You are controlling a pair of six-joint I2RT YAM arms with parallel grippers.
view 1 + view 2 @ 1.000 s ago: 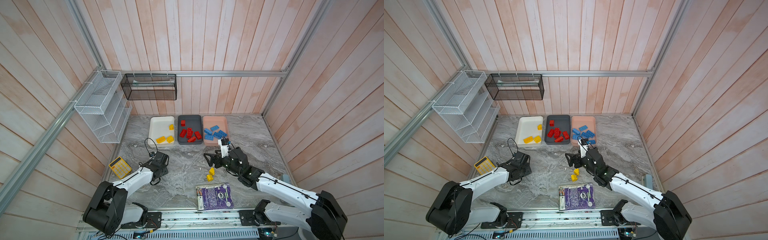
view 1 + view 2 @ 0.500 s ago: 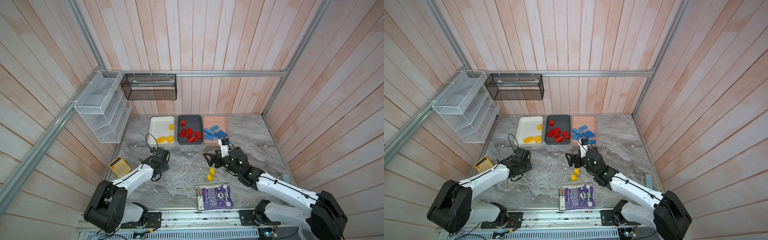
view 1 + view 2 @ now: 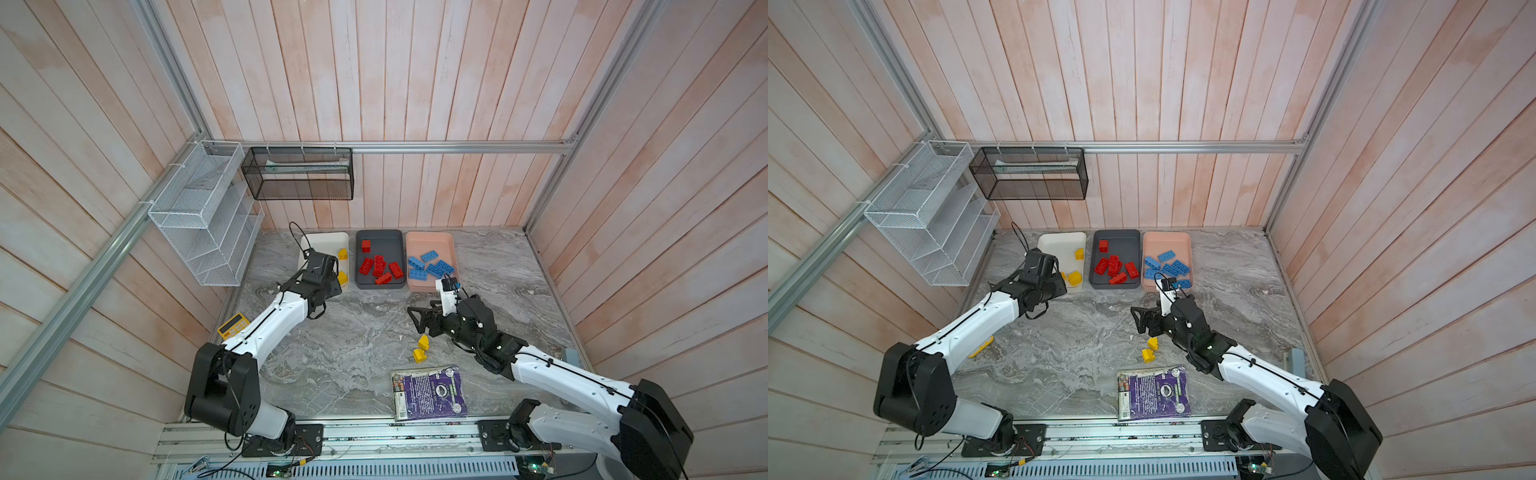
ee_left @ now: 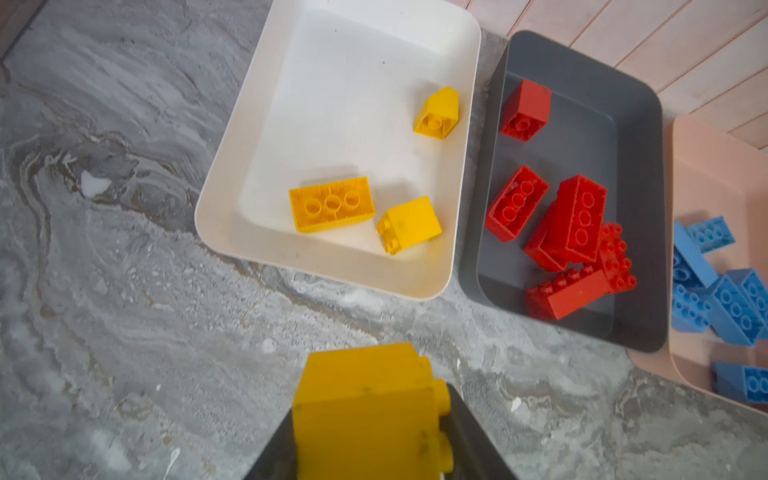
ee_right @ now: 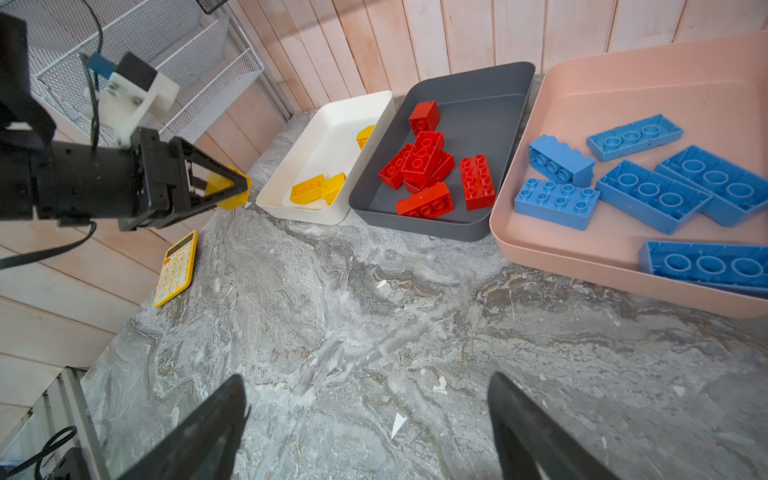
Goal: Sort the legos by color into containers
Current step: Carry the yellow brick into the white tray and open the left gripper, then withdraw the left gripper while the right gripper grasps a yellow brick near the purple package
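I need to reach outward with my left gripper over the white container's near edge, go down and release, since the white container's bare middle (image 3: pixel 1064 261) (image 4: pixel 348 132) is outward and below, beyond matching yellow legos.
My left gripper (image 3: pixel 332 284) is shut on a yellow lego (image 4: pixel 365 411) and hangs just short of the near edge of the white container (image 4: pixel 353 83). Three yellow legos (image 4: pixel 330 203) lie in that container. The dark grey container (image 3: pixel 380 237) beside it holds several red legos (image 3: pixel 380 266), and the pink container (image 3: pixel 430 239) holds several blue legos (image 3: pixel 430 266). My right gripper (image 3: pixel 415 316) stands open over bare table with nothing between its fingers. Two loose yellow legos (image 3: pixel 423 342) lie right by it on the near side.
A yellow calculator (image 3: pixel 232 326) lies at the table's left edge, under my left arm. A purple booklet (image 3: pixel 430 392) lies at the front. A white wire rack (image 3: pixel 203 216) and a black mesh basket (image 3: pixel 297 174) hang on the walls.
My left gripper has travelled from the left middle of the table towards the white container. The right arm has not moved.
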